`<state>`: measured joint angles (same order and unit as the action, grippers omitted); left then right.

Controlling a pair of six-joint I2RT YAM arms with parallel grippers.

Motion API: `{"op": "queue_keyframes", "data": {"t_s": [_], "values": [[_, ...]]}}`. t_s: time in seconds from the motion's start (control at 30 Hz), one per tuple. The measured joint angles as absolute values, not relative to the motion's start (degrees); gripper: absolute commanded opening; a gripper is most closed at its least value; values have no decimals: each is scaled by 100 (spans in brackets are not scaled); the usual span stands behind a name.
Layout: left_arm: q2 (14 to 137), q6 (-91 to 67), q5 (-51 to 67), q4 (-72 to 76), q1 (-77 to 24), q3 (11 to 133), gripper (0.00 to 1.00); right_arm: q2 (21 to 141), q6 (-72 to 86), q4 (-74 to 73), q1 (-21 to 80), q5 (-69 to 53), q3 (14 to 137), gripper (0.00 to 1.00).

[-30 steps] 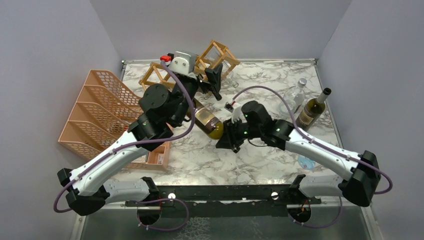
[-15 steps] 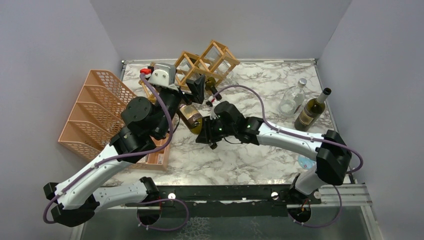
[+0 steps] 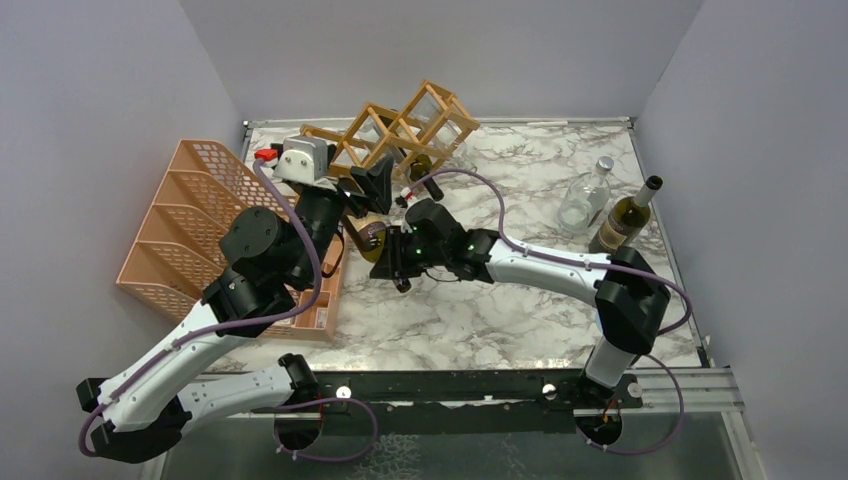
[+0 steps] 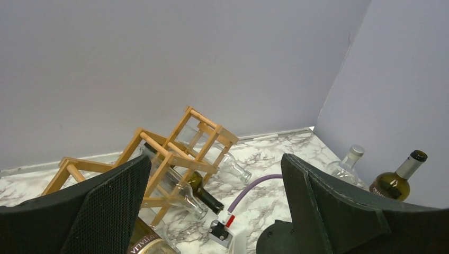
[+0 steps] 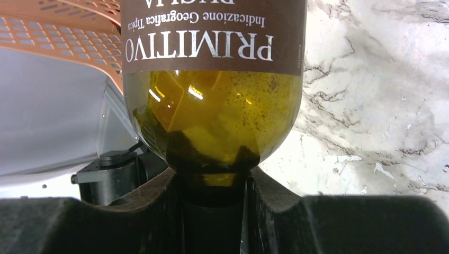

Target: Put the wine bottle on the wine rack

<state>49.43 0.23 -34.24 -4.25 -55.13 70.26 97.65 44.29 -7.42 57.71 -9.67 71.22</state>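
Next, my right gripper moves outward and to the left in the top view, where the rack's lowest bay (image 3: 347, 152) lies, and releases the bottle, since higher bays hold bottles.
The wine bottle (image 3: 368, 237), olive-green glass with a brown label, hangs tilted above the table's left-middle. My right gripper (image 3: 397, 258) is shut on its neck; the right wrist view shows the neck pinched between the fingers (image 5: 214, 211) and the labelled body (image 5: 212, 79) above. My left gripper (image 3: 372, 185) is open just behind the bottle, its fingers wide apart (image 4: 216, 159), the bottle's label (image 4: 144, 245) by its left finger. The tan wooden wine rack (image 3: 400, 128) stands at the back, also in the left wrist view (image 4: 174, 156), with a dark green bottle (image 4: 205, 197) and clear bottles lying in it.
A salmon-pink mesh organizer (image 3: 195, 230) stands at the left, close under the left arm. A clear empty bottle (image 3: 585, 198) and a wine bottle (image 3: 625, 220) stand upright at the right edge. Grey walls enclose the table on three sides.
Both arms have swung left, the left one also a little toward the front. My right gripper has carried the bottle left with it. The left gripper has stayed open.
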Motion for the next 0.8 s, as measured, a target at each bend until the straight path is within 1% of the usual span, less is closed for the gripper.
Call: {"op": "queue_keyframes", "data": {"t_s": [0.6, 0.8], "values": [[4930, 67, -3610, -596, -5513, 6936, 99, 10300, 4748, -438, 5813, -928, 7594, 1], [4945, 64, -3656, -624, -5513, 6943, 99, 10641, 4753, -416, 5813, -814, 7900, 1]]}}
